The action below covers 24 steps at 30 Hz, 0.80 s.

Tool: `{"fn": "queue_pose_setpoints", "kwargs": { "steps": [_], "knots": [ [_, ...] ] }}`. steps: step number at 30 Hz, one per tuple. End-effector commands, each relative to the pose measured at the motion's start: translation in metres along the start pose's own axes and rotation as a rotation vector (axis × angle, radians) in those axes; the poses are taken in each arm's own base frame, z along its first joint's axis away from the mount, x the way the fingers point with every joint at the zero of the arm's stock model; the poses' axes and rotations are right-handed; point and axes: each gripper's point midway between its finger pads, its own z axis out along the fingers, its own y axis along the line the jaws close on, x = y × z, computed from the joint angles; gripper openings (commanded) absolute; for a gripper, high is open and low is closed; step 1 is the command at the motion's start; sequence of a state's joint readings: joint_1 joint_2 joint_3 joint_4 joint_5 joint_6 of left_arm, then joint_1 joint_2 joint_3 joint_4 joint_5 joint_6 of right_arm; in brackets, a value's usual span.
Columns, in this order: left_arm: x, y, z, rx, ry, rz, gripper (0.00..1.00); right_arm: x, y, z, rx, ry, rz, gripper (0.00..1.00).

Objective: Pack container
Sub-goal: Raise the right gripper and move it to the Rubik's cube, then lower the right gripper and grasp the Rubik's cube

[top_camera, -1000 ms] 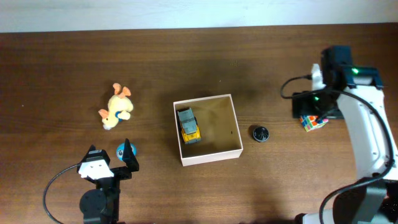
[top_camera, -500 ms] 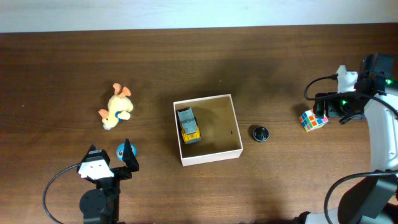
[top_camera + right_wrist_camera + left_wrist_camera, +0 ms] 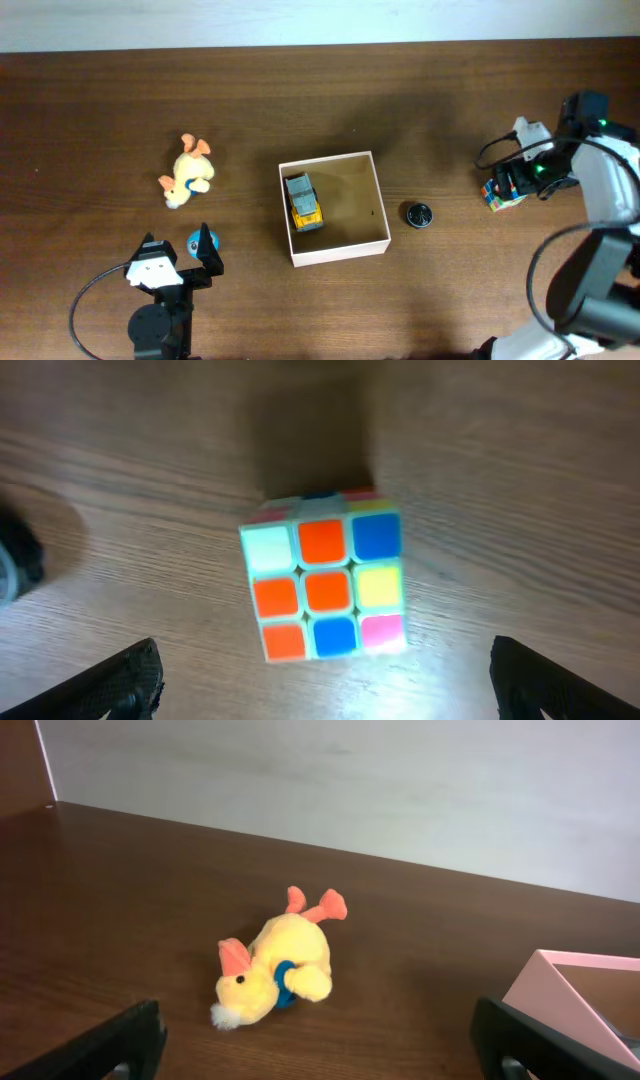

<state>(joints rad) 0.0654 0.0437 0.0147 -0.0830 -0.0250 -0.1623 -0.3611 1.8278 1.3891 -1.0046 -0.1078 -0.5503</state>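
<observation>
The right gripper needs to move down next onto the colour cube (image 3: pixel 501 196) (image 3: pixel 325 588) until its open fingers are on opposite sides of the cube, because the cube is still on the tabletop below them.
The container (image 3: pixel 340 252), a square white-walled box with a tan floor, sits mid-table with a yellow and grey toy truck (image 3: pixel 303 202) along its left wall. A colour cube (image 3: pixel 501 196) lies at the far right, and my right gripper (image 3: pixel 512 183) hangs over it. In the right wrist view the cube (image 3: pixel 325 588) rests on the table just ahead of the open right gripper (image 3: pixel 322 682), untouched. A yellow plush animal (image 3: pixel 187 172) lies left of the box. My left gripper (image 3: pixel 178 243) stands open near the front, facing the plush (image 3: pixel 275 965).
A small black round object (image 3: pixel 418 214) lies between the box and the cube. A small blue round thing (image 3: pixel 196 241) shows by the left gripper's right finger. The box corner (image 3: pixel 580 990) shows at the right of the left wrist view.
My right arm swung out to the right and came back over the colour cube, which stayed in place. The left arm, plush and box have not moved.
</observation>
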Motion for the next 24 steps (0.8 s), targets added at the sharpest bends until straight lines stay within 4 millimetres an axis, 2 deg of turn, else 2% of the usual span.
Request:
{"fn": "queue_pose_setpoints", "kwargs": {
  "steps": [1, 9, 24],
  "knots": [
    [0.001, -0.001, 0.000, 0.009, 0.000, -0.005, 0.99, 0.001, 0.004, 0.017, -0.041, 0.021, -0.016, 0.99],
    [0.001, -0.001, 0.000, 0.009, 0.000, -0.005, 0.99, -0.004, 0.006, 0.036, -0.086, 0.011, -0.082, 0.99],
    [0.001, -0.001, 0.000, 0.009, 0.000, -0.006, 0.99, -0.004, 0.003, 0.055, -0.099, 0.026, -0.115, 0.99]
  ]
}}
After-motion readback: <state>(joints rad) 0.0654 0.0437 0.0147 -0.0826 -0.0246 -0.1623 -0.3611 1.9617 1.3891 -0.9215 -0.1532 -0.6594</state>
